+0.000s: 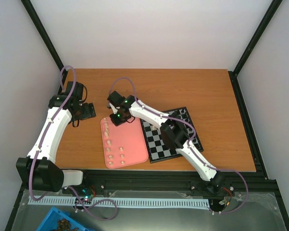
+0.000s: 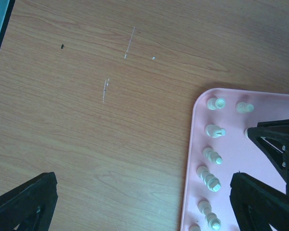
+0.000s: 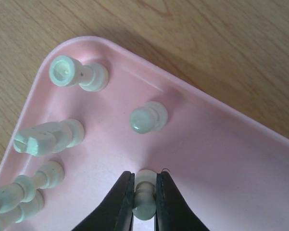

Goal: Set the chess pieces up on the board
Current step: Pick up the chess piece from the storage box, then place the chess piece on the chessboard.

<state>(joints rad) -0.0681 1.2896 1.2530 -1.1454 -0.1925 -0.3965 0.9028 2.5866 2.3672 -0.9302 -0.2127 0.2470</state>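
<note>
The right gripper will lift its pawn, swing it back over the chessboard's squares on the tray side and lower it to release it, since bare squares show there.
The black-and-white chessboard [image 1: 156, 144] lies right of centre, partly under my right arm. Several cream chess pieces [image 1: 110, 149] stand on the pink tray [image 1: 132, 139] to its left; they also show in the left wrist view [image 2: 212, 156]. My right gripper [image 1: 119, 117] is low over the tray's far left corner and shut on a cream pawn [image 3: 145, 195] that stands on the tray [image 3: 221, 159]. Another pawn [image 3: 146, 118] and a rook [image 3: 79, 74] stand just beyond it. My left gripper [image 1: 89, 110] is open and empty over bare table left of the tray.
A few small pieces stand along the board's far edge [image 1: 182, 113], too small to tell their colour. A blue bin [image 1: 62, 222] sits below the table's near edge at the left. Black frame posts rise at the table's back corners.
</note>
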